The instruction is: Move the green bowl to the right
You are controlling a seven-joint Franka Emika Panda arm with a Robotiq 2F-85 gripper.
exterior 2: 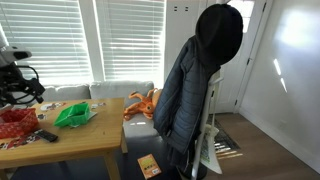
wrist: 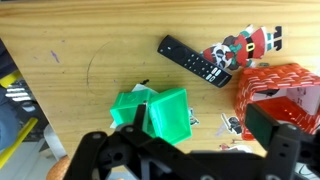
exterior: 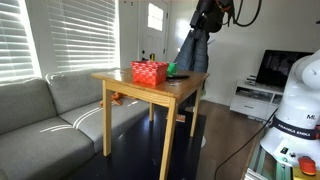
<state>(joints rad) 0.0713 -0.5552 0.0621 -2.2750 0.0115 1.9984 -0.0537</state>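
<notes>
My gripper lowers away from the red basket (exterior 2: 14, 126) onto the green bowl's middle side (exterior 2: 74, 114) next, since that lies below it and to its left in the wrist view.
The green bowl (wrist: 162, 113) lies on the wooden table (wrist: 90, 60). In the wrist view it is bright green and looks squarish, with angular sides. It also shows in both exterior views (exterior: 176, 70) (exterior 2: 75, 113), next to the red basket (exterior: 150, 72). My gripper (wrist: 205, 128) is open and empty and hangs above the table. One dark finger overlaps the bowl's edge in the wrist view; the other is over the red basket (wrist: 282, 92). In an exterior view the gripper (exterior 2: 22, 85) is above the basket (exterior 2: 14, 126), up and to the side of the bowl.
A black remote (wrist: 194, 61) and a Santa figure (wrist: 246, 44) lie beyond the bowl, and small scraps (wrist: 232, 125) lie on the table between bowl and basket. A dark jacket (exterior 2: 195, 90) hangs beside the table. A grey sofa (exterior: 40, 120) stands by the table.
</notes>
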